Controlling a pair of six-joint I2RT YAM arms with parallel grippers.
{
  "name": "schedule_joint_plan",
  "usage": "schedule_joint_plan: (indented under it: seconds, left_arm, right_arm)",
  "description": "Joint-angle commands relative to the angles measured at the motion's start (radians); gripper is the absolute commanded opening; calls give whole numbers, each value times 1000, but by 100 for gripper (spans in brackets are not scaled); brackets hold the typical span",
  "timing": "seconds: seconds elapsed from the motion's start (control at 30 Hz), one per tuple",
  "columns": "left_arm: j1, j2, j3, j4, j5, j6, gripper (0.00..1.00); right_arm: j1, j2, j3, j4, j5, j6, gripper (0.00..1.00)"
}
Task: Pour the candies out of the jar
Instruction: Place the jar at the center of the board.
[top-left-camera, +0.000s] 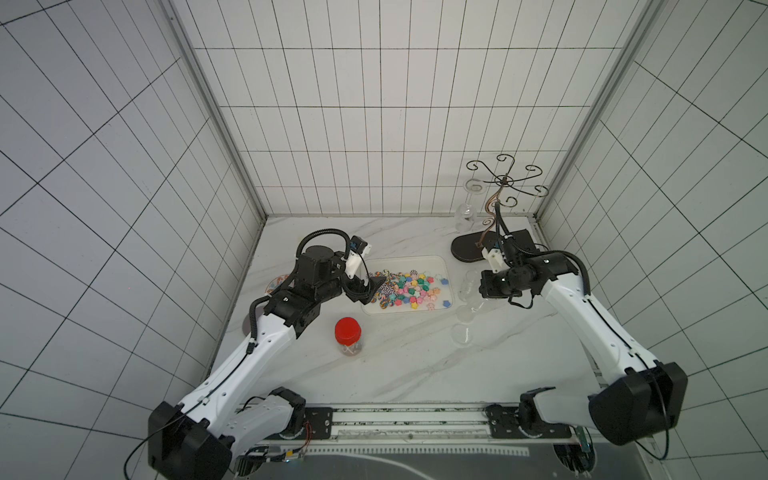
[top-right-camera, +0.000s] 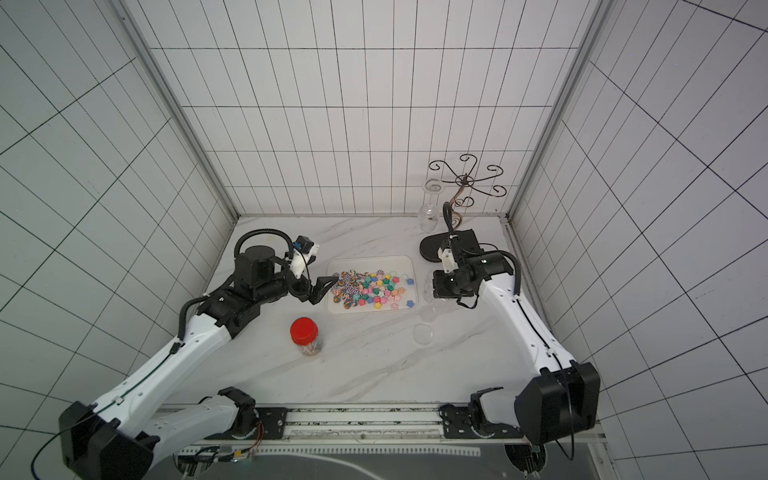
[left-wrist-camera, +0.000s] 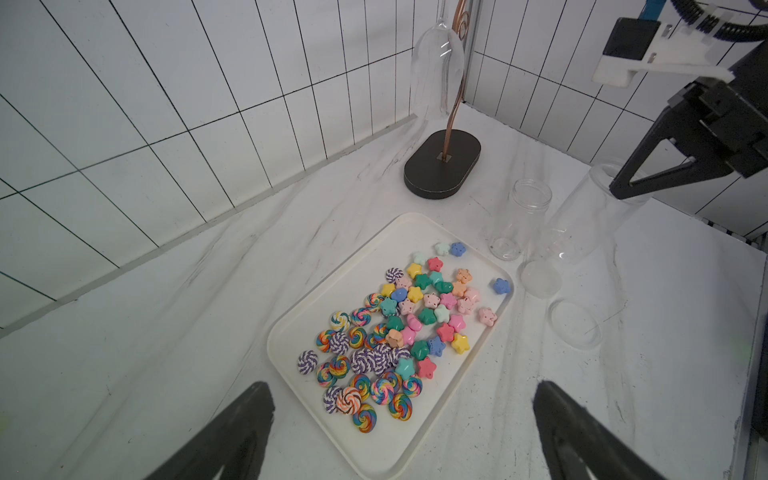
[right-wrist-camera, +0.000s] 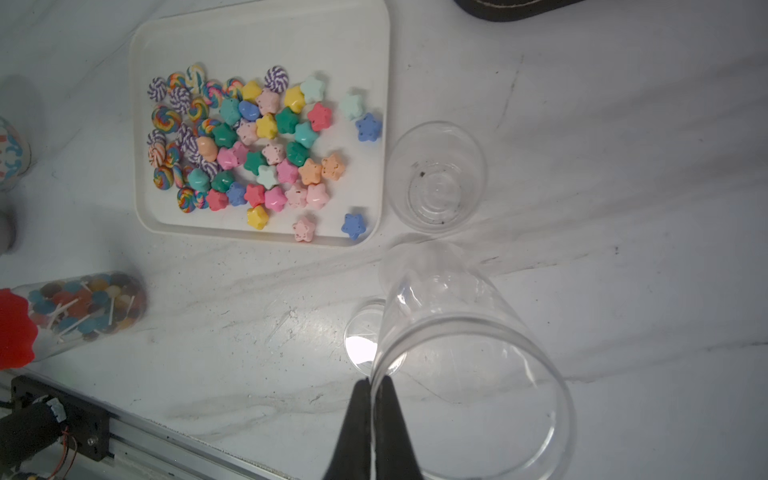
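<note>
My right gripper needs to go down and back and let go of the jar on the bare tabletop by the tray's near corner (top-left-camera: 444, 321) (right-wrist-camera: 329, 284), because this spot is below the gripper and back from it.
Many candies (top-left-camera: 405, 289) (left-wrist-camera: 399, 332), swirl discs and pastel stars, lie spread on a white tray (top-left-camera: 436, 264) (right-wrist-camera: 257, 37). My left gripper (left-wrist-camera: 402, 386) (top-left-camera: 370, 289) hangs open over the tray's left end with nothing between its fingers. My right gripper (right-wrist-camera: 376, 384) (left-wrist-camera: 617, 187) is shut on the rim of an empty clear jar (right-wrist-camera: 449, 332) (left-wrist-camera: 582, 224), which leans with its base by the tray's right corner. A red-lidded jar (top-left-camera: 348, 336) (top-right-camera: 305, 336) (right-wrist-camera: 83, 307) stands apart on the table, in front of the tray, with stick lollipops inside.
A second empty clear jar (right-wrist-camera: 436, 178) (left-wrist-camera: 519, 220) stands upright right of the tray. A clear lid (left-wrist-camera: 575, 324) (top-left-camera: 461, 334) lies in front of it. A dark-based glass rack (top-left-camera: 473, 249) with a hanging wine glass (left-wrist-camera: 436, 70) stands at the back right.
</note>
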Motion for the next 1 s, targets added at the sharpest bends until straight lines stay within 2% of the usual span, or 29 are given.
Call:
schedule_joint_plan:
  seconds: [0.0, 0.13, 0.33, 0.6, 0.97]
  left_arm:
    - [11, -8, -5, 14, -3, 3, 97]
    - [17, -4, -4, 15, -5, -4, 97]
    - [24, -2, -7, 18, -26, -12, 97]
    - [30, 1, -7, 21, -24, -16, 97]
    - [31, 7, -5, 20, -19, -17, 97]
  right_arm:
    - [109, -4, 7, -1, -8, 53, 0]
    - [200, 13, -18, 61, 9, 102, 0]
    - [264, 69, -55, 118, 26, 125, 0]
    - [312, 122, -62, 124, 53, 139, 0]
    - [327, 158, -93, 141, 78, 126, 0]
